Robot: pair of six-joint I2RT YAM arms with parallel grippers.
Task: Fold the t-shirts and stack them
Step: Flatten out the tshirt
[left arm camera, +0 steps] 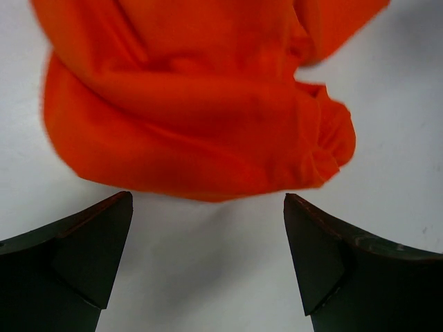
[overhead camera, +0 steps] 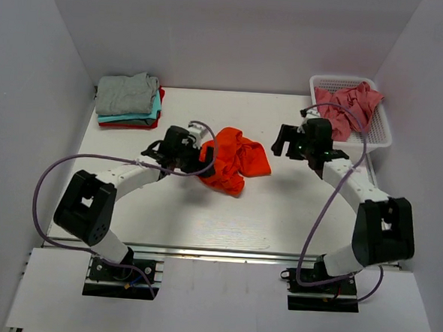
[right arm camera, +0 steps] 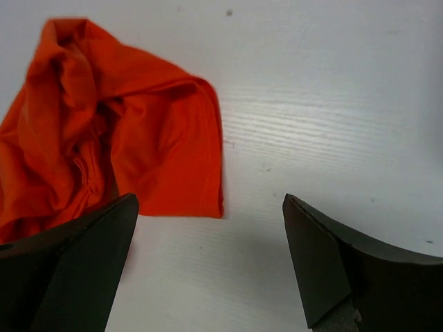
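The shirt's bulging edge (overhead camera: 218,166) (left arm camera: 201,166) lies below my left gripper and to its right in the top view. The left gripper lowers that way next and pinches that edge.
A bright orange-red t-shirt (overhead camera: 234,161) lies crumpled in a heap on the white table, mid-centre. My left gripper (overhead camera: 199,161) is open at the heap's left edge; in the left wrist view the shirt (left arm camera: 201,111) bulges just beyond the fingertips, nothing between them. My right gripper (overhead camera: 281,143) is open just right of the shirt, above the table; in the right wrist view a sleeve corner (right arm camera: 173,152) lies ahead of the left finger (right arm camera: 83,263). A folded stack of grey, teal and red shirts (overhead camera: 128,100) sits at the back left.
A white mesh basket (overhead camera: 378,119) at the back right holds crumpled dusty pink shirts (overhead camera: 349,106). White walls enclose the table on three sides. Purple cables loop from both arms.
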